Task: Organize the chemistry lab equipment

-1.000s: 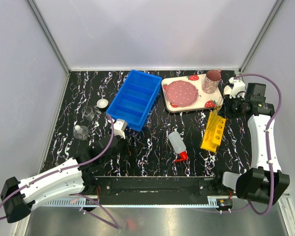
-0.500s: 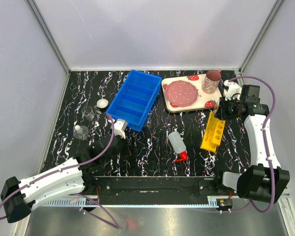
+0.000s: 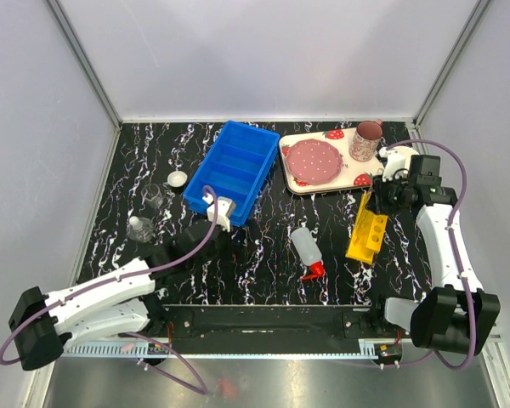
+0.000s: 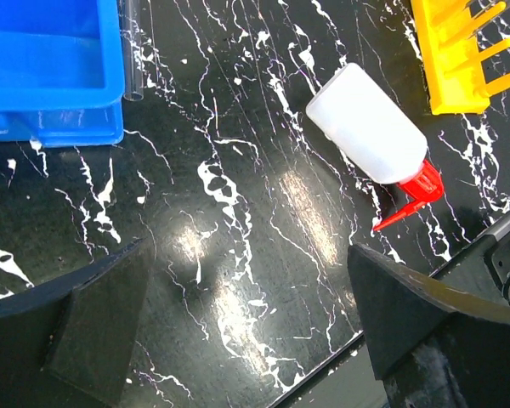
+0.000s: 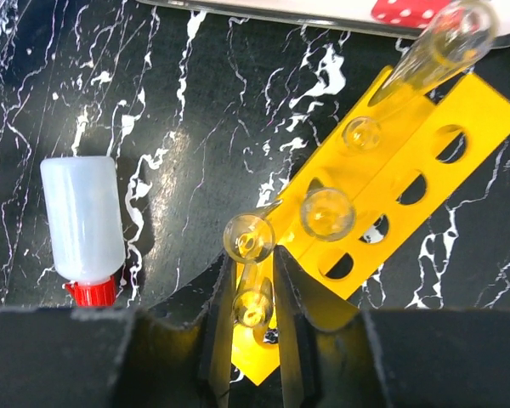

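I should reach my left gripper outward and down onto the clear tube's near end (image 4: 133, 82), as the tube lies there, outside the rack.
My right gripper (image 5: 253, 255) is shut on a thin clear tube (image 5: 251, 297) over the near end of the yellow holed rack (image 5: 425, 144); in the top view that gripper (image 3: 376, 197) sits above the rack (image 3: 367, 229). More tubes (image 5: 327, 212) stand in the rack's holes. The squeeze bottle (image 3: 304, 246) with the red nozzle lies on its side left of the rack. My left gripper (image 4: 246, 251) hangs open over bare table, the bottle (image 4: 370, 136) ahead to its right. Two small glass beakers (image 3: 155, 195) (image 3: 138, 228) and a tiny white dish (image 3: 178, 178) sit at the left.
A blue bin (image 3: 234, 170) stands at the back centre, with a clear tube (image 4: 132, 51) lying by its near corner. The strawberry-print tray (image 3: 323, 161) holds a pink mug (image 3: 367, 140) at the back right. Side walls close in the table.
My right gripper has come forward and left from beside the tray to over the rack with the tube. My left arm has swung right, toward the bin's near corner.
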Robot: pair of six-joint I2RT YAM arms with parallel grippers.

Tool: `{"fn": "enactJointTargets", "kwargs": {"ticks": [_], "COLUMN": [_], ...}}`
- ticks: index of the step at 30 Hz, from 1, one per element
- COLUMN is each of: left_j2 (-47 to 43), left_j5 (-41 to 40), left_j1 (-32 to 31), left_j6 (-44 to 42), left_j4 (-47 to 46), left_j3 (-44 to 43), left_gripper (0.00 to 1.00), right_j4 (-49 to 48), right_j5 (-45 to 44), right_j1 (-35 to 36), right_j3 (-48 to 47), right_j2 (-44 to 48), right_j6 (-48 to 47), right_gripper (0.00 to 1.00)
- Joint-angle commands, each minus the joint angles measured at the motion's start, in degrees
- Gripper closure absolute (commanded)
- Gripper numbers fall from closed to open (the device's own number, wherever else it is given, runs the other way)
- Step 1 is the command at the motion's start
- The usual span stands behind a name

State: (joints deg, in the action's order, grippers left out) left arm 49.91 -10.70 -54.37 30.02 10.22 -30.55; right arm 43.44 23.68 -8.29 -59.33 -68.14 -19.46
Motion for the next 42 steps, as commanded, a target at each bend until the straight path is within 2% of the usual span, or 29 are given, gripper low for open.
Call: {"fn": "enactJointTargets", "kwargs": {"ticks": [1, 7, 10, 11, 13, 14, 18, 21, 22, 27, 33, 42], "left_j2": [5.87, 18.17, 24.06, 25.49, 29.52, 31.02, 38.84, 45.08, 48.06, 57.56, 64.86, 70.93], "left_j5": [0.15, 1.91, 1.83, 1.47, 1.03, 0.77, -0.46, -1.08, -1.69, -1.87, -2.31, -4.41], "left_j1": [0.4, 0.4, 0.49, 0.49, 0.75, 0.93, 2.16, 3.39, 3.83, 6.99, 10.16, 12.0], "left_j6": [-2.95, -6.11, -7.96, -8.31, -9.71, -10.24, -13.22, -15.16, -15.51, -17.97, -19.82, -20.88], "left_j4": [0.58, 6.29, 9.54, 10.17, 11.83, 12.63, 16.76, 19.57, 21.14, 24.93, 27.48, 29.77], "left_j3": [-7.4, -18.38, -24.09, -25.34, -28.85, -30.26, -37.55, -43.27, -46.07, -52.94, -59.88, -64.64], "left_gripper": [0.01, 0.01, 0.03, 0.04, 0.06, 0.08, 0.16, 0.23, 0.28, 0.36, 0.4, 0.4], "right_j4": [0.59, 1.55, 2.61, 2.7, 2.96, 3.05, 2.88, 0.96, 0.16, -3.62, -4.33, -4.33], "right_j5": [1.54, 2.51, 3.99, 4.26, 4.62, 4.44, 6.27, 12.93, 14.97, 25.96, 28.52, 29.23], "right_j1": [0.74, 0.74, 0.74, 0.74, 0.56, 0.39, -1.28, -4.18, -4.97, -10.16, -11.22, -11.83], "right_j3": [2.29, 2.29, 1.68, 1.76, 1.59, 1.41, 0.8, 1.67, 2.28, 6.42, 7.65, 7.56], "right_j2": [0.81, 4.06, 6.78, 8.53, 10.21, 11.61, 14.08, 15.14, 15.05, 14.26, 16.28, 16.28], "right_j6": [-1.01, -1.37, -2.68, -3.12, -3.47, -3.74, -3.65, -2.07, -1.72, 0.13, 0.57, 0.83], "right_gripper": [0.67, 0.56, 0.43, 0.34, 0.26, 0.19, 0.07, 0.03, 0.03, 0.03, 0.02, 0.02]}}
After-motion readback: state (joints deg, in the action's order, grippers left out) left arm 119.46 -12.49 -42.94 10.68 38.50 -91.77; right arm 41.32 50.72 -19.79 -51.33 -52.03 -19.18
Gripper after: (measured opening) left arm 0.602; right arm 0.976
